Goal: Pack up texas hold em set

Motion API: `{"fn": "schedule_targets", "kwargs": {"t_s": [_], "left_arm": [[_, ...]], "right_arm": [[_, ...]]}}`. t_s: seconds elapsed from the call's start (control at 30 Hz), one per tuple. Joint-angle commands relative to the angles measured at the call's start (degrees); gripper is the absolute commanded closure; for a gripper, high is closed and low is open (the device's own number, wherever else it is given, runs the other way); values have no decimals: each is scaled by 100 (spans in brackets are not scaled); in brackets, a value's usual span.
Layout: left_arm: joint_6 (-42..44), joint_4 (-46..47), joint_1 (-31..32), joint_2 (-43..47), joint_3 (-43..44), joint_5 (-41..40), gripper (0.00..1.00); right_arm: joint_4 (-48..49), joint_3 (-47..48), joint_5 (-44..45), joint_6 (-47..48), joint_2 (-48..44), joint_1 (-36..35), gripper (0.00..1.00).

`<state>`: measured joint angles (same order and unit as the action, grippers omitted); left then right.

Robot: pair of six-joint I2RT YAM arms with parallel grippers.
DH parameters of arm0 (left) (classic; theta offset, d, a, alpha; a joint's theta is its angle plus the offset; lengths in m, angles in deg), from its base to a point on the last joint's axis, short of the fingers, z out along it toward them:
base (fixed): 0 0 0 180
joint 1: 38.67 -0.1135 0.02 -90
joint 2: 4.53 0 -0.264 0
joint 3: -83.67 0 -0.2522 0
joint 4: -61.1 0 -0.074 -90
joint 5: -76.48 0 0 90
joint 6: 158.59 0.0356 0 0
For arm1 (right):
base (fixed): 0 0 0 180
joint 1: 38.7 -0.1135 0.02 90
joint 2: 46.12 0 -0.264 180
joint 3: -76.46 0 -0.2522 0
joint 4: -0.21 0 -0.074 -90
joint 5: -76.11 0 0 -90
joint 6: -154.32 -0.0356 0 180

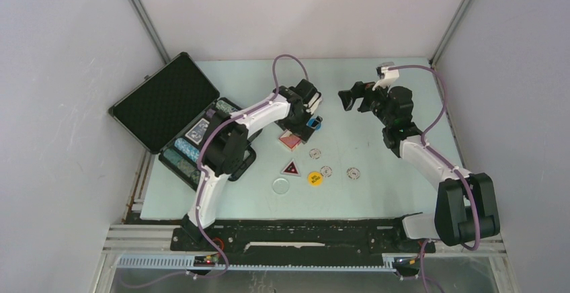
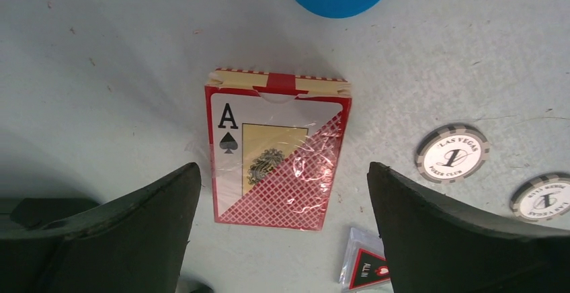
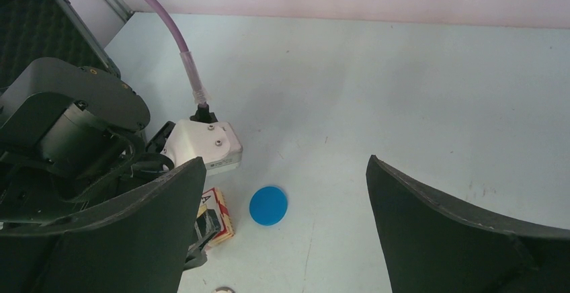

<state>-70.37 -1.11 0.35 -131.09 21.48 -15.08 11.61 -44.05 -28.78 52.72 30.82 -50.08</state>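
My left gripper lowers a little further around the red card deck (image 1: 290, 141) (image 2: 277, 158) next and closes on its long sides, because the deck lies between the spread fingers.
The black briefcase (image 1: 166, 99) lies open at the left, with chip rows (image 1: 183, 156) and a blue card deck (image 1: 197, 130) in its base. A red card deck (image 1: 290, 141) lies flat on the table. My left gripper (image 1: 298, 126) is open just above it, and in the left wrist view the deck (image 2: 275, 165) lies between the spread fingers of the gripper (image 2: 282, 169). A blue disc (image 1: 313, 122) lies beside it. A dark triangular marker (image 1: 291, 168), a yellow disc (image 1: 314, 178), a clear disc (image 1: 281, 185) and three loose chips (image 1: 327, 171) lie nearer. My right gripper (image 1: 349, 98) is open and empty, raised to the right.
In the right wrist view the open right gripper (image 3: 286, 162) looks toward the blue disc (image 3: 268, 205), the red deck (image 3: 216, 216) and the left wrist. Two chips (image 2: 452, 153) and the marker (image 2: 366, 269) show in the left wrist view. Walls enclose the table.
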Motion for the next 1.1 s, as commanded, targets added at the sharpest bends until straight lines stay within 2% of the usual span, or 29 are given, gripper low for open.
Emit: {"fn": "schedule_targets", "kwargs": {"t_s": [0.0, 0.13, 0.53, 0.77, 0.93, 1.07], "left_arm": [[169, -48, -28, -82, 246, -249, 0], [169, 52, -31, -140, 210, -80, 1], [169, 104, -45, -172, 243, 73, 10], [167, 204, -63, -3, 197, -205, 34], [319, 337, -62, 466, -32, -382, 43], [419, 597, -16, 1393, -749, -842, 44]], "right_arm": [[221, -36, -64, 119, -31, 21, 0], [249, -38, -84, 105, -4, 20, 0], [271, -38, -110, 65, 22, 39, 0], [280, -33, -96, 51, 0, 34, 0], [276, -38, -141, 44, -46, 40, 0], [287, -38, -337, 99, -80, 40, 0]]}}
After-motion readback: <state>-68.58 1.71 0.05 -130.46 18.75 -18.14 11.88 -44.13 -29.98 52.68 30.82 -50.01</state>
